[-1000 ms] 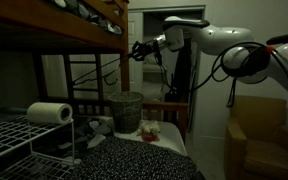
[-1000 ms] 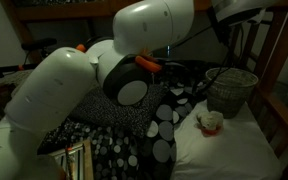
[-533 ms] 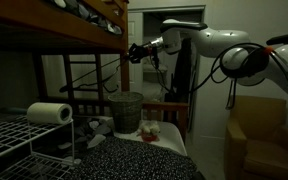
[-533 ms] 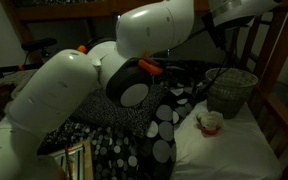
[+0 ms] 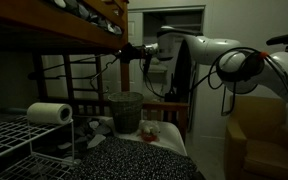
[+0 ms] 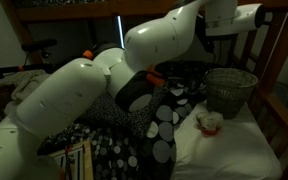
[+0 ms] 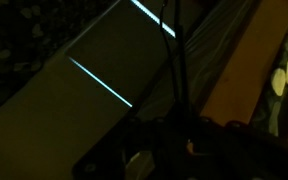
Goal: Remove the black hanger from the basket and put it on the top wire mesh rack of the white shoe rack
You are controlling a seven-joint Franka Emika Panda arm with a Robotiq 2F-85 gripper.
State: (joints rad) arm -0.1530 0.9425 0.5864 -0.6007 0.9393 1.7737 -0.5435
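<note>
My gripper comes down toward the white paper roll and releases next, because the top wire mesh rack [image 5: 4,130] still lies well below the thin black hanger.
In an exterior view my gripper [image 5: 125,53] is shut on the thin black hanger [image 5: 92,66]. It holds the hanger in the air above and to the left of the grey mesh basket [image 5: 125,110]. The hanger's frame reaches left under the bunk bed. The basket also shows in an exterior view [image 6: 231,91], standing on the bed. The white shoe rack [image 5: 34,150] is at the lower left, with its top wire mesh rack [image 5: 4,130] well below the hanger. The wrist view is very dark. It shows a thin hanger rod [image 7: 172,50] running up from the jaws [image 7: 169,142].
A white paper roll [image 5: 49,113] lies on the top rack. The wooden bunk bed frame [image 5: 54,32] hangs low overhead. A small toy [image 6: 210,121] and a polka-dot blanket [image 6: 154,130] lie on the bed. A brown armchair [image 5: 259,140] stands at the right.
My gripper has carried the hanger to the left, away from above the basket. The arm has stretched further across both exterior views.
</note>
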